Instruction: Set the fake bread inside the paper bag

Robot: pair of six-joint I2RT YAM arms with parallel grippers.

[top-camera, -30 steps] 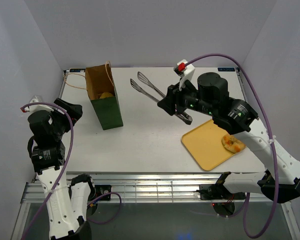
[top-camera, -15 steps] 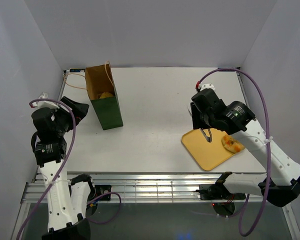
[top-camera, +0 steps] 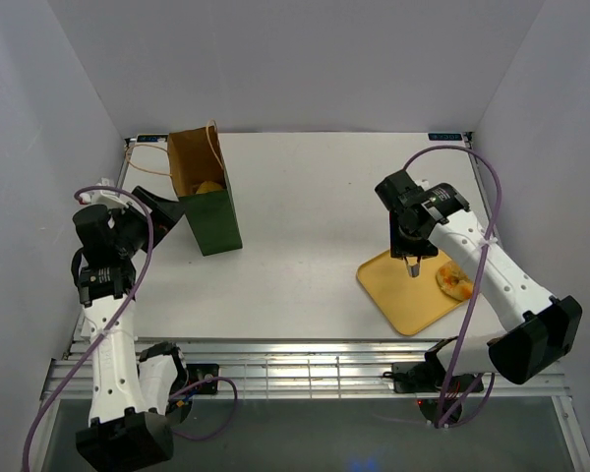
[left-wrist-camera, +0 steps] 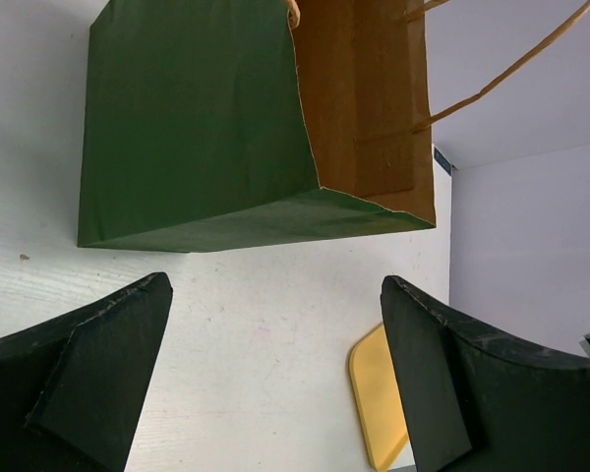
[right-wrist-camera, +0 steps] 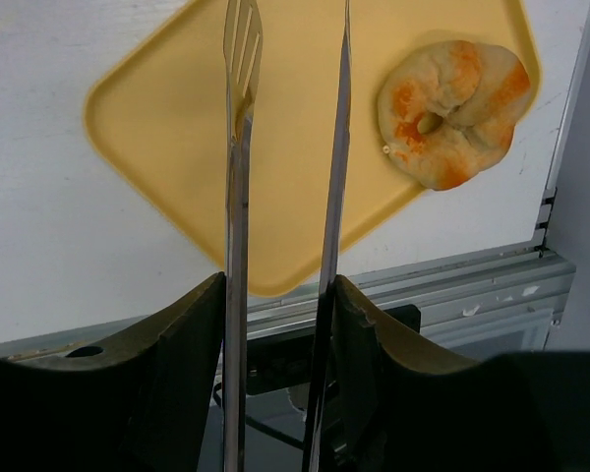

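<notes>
The ends of the tongs are apart and beside the roll's edge nearest the tongs [top-camera: 442, 279], so my right gripper will move down and to the right in the wrist view, onto that edge.
The paper bag [top-camera: 212, 216] stands upright at the back left, dark green outside and brown inside, with a yellowish piece of fake bread [top-camera: 209, 187] showing in its mouth. Another piece of fake bread [top-camera: 455, 282], a golden ring-like roll [right-wrist-camera: 452, 113], lies on the yellow tray's right corner. My right gripper [top-camera: 410, 244] hangs over the tray, shut on long metal tongs [right-wrist-camera: 238, 197]. The tong arms stand apart, with their tips left of the roll. My left gripper [top-camera: 162, 211] is open just left of the bag [left-wrist-camera: 197, 128], holding nothing.
The yellow tray [top-camera: 403, 290] lies at the front right, close to the table's near edge, and shows between my left fingers [left-wrist-camera: 379, 403]. The bag's pale cord handles [left-wrist-camera: 511, 69] stick out at its rim. White walls close in the table on three sides.
My right arm has swung the tongs from the table's back middle to over the tray, now pointing down. My left gripper has moved slightly closer to the bag.
</notes>
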